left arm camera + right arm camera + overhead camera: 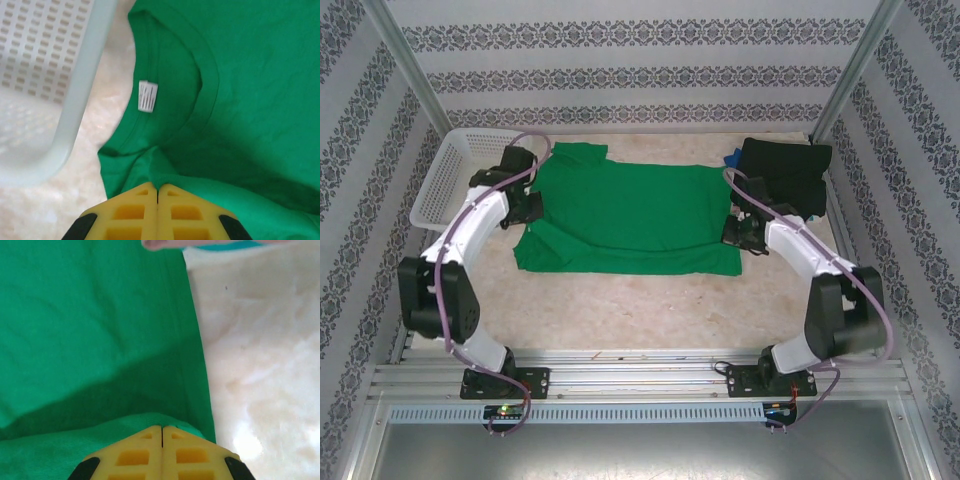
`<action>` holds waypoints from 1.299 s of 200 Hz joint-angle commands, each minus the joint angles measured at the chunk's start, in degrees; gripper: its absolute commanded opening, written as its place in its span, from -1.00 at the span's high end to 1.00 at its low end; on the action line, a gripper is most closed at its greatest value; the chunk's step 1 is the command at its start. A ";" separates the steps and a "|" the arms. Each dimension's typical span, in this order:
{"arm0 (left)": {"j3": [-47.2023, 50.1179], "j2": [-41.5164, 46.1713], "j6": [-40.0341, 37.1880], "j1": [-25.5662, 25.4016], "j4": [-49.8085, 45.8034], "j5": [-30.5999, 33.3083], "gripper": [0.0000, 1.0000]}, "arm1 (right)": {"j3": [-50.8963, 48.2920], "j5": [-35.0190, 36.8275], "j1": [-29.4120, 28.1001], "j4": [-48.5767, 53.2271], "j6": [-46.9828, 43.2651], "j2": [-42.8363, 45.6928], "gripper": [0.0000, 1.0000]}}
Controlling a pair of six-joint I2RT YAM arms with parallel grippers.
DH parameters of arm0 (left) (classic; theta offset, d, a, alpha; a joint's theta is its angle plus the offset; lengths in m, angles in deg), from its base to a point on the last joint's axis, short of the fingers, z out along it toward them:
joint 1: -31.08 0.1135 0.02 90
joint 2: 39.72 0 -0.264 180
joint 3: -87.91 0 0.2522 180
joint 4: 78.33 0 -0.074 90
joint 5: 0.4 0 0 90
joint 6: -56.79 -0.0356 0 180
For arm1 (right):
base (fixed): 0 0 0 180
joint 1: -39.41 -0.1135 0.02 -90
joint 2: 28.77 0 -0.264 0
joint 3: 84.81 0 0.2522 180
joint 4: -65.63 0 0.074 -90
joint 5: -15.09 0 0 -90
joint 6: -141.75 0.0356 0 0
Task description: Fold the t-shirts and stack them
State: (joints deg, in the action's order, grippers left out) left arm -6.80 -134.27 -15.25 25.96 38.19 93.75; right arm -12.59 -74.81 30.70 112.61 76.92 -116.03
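My right gripper brings the green hem down onto the shaded shirt fabric (pixel 162 400) just beyond its fingers next and releases it, as the shadow shows the fold still raised.
A bright green t-shirt (pixel 630 215) lies spread across the middle of the table, its near edge partly folded over. My left gripper (pixel 530 205) is at its left side. In the left wrist view its yellow fingers (pixel 130 212) are shut, pinching a fold of green fabric (pixel 250 75) just below the collar and its white label (pixel 148 95). My right gripper (pixel 738 232) is at the shirt's right side. It is shut (pixel 162 429) on the green hem (pixel 90 315). A folded black t-shirt (pixel 785 170) rests at the back right, with a blue bit (pixel 732 157) beside it.
A white lattice basket (pixel 450 175) stands at the back left, close to my left gripper, and its rim (pixel 75 100) runs beside the collar. A strip of teal (pixel 225 247) cloth lies beyond the green hem. Patterned walls enclose the table.
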 commanded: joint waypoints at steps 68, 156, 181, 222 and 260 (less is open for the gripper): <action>-12.25 -14.66 -3.45 0.39 -4.41 2.49 1.00 | 7.87 -3.45 3.00 -1.36 -4.07 -12.34 1.00; -29.39 -26.69 -4.93 0.00 -11.15 0.66 0.39 | 11.23 5.84 2.42 5.75 -3.61 -9.70 0.34; -30.96 -24.63 -6.00 -0.58 -10.79 -0.04 0.12 | 5.99 5.69 -3.30 3.42 -1.94 -3.29 0.33; -14.92 -9.13 -4.93 -0.77 -0.68 -7.56 -0.08 | 1.16 -0.86 -10.70 -3.22 2.73 -7.63 0.38; 11.80 7.82 -0.11 -1.03 10.47 -12.81 -0.09 | -0.83 -2.01 -12.42 -5.76 5.27 -11.86 0.39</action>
State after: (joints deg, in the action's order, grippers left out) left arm -6.95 -133.04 -18.95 25.46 41.43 85.48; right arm -11.59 -75.08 18.52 108.74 79.06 -126.20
